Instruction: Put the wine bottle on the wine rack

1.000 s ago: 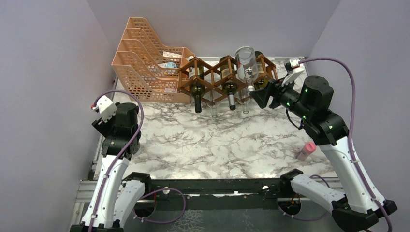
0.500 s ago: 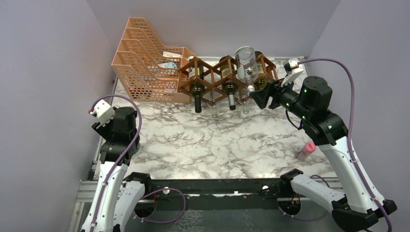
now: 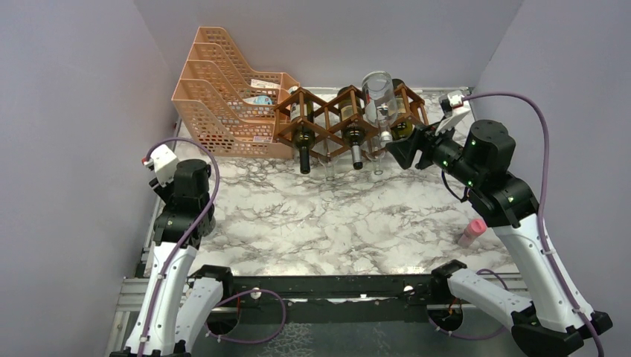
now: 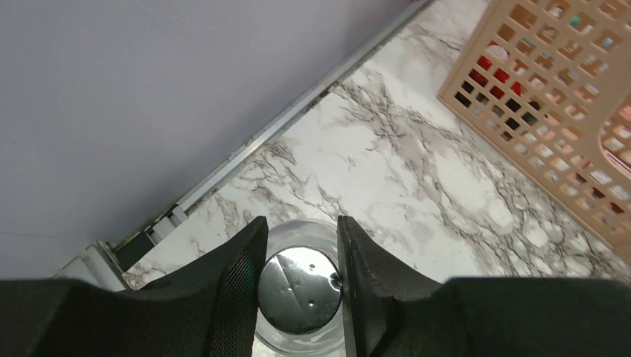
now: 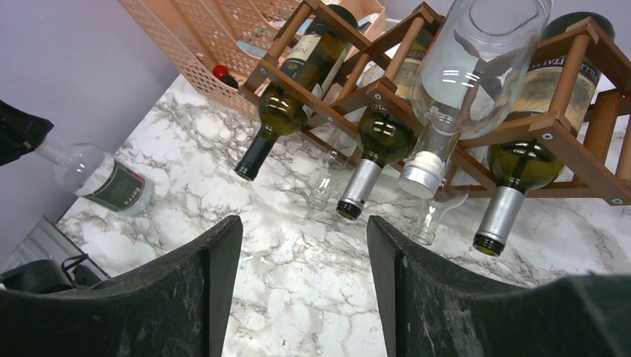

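Observation:
Next, the left gripper swings to the right in the top view, turning from the wall onto open marble (image 3: 257, 208), because the bottle is far from the rack.
The wine bottle (image 4: 301, 286) is clear glass with a silver cap and a dark label. It is at the table's left edge, and its body also shows in the right wrist view, wine bottle (image 5: 104, 178). My left gripper (image 4: 300, 223) is shut on its capped neck, one finger on each side. In the top view the left arm hides the bottle. The wine rack (image 3: 350, 123) is a reddish-brown lattice at the back, holding several bottles with a clear one lying on top. My right gripper (image 3: 394, 151) hovers open in front of the wine rack (image 5: 551, 134) with nothing between its fingers.
A peach perforated file tray (image 3: 216, 97) stands left of the rack at the back. A small pink item (image 3: 471, 232) lies near the right edge. Grey walls close in on the left, back and right sides of the marble table (image 3: 335, 216).
The left gripper's fingers have shut onto the bottle's cap and the left wrist has shifted slightly. The right arm has barely moved.

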Controlling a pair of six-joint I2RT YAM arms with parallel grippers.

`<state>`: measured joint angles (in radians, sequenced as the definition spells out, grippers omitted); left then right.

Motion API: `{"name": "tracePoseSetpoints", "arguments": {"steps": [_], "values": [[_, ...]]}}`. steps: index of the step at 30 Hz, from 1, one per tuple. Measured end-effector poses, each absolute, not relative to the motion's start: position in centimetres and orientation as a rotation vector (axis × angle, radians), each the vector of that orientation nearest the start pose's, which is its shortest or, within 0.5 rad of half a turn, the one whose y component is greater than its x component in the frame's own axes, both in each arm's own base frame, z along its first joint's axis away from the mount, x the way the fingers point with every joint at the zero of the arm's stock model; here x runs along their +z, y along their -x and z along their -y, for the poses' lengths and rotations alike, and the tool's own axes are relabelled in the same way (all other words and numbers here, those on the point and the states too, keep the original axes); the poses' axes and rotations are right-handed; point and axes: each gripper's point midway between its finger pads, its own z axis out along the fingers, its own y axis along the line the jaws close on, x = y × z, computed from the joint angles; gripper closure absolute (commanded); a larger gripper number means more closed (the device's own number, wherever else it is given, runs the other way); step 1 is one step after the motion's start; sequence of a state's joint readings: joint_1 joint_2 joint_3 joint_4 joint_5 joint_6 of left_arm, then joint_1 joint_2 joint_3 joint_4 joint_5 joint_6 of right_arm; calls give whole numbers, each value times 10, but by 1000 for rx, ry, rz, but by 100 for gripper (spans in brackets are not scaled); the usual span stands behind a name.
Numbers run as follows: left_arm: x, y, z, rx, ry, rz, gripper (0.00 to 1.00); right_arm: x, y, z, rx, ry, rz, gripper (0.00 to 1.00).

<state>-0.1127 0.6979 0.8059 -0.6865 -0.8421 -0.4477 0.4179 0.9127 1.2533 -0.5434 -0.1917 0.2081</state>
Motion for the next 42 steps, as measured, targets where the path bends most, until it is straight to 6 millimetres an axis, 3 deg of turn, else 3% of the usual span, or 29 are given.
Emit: {"name": "tracePoseSetpoints", "arguments": {"steps": [4, 11, 25, 30, 33, 39, 42], "values": [[228, -228, -78, 446, 676, -1907, 71, 369, -258, -161, 619, 330, -1787, 35], [227, -250, -29, 154, 490, -2034, 73, 363, -260, -162, 622, 324, -1805, 35], [231, -262, 53, -323, 180, -2069, 73, 348, -267, -169, 642, 332, -1851, 35], [232, -264, 67, -380, 90, -2053, 62, 344, -269, -173, 661, 335, -1866, 35], [232, -265, 77, -401, 26, -2048, 51, 345, -269, -175, 668, 339, -1862, 33], [235, -258, 113, -517, -123, -2041, 34, 341, -267, -177, 685, 354, -1867, 31], [239, -256, 121, -542, -165, -2023, 29, 339, -267, -178, 688, 363, -1871, 31]]}}
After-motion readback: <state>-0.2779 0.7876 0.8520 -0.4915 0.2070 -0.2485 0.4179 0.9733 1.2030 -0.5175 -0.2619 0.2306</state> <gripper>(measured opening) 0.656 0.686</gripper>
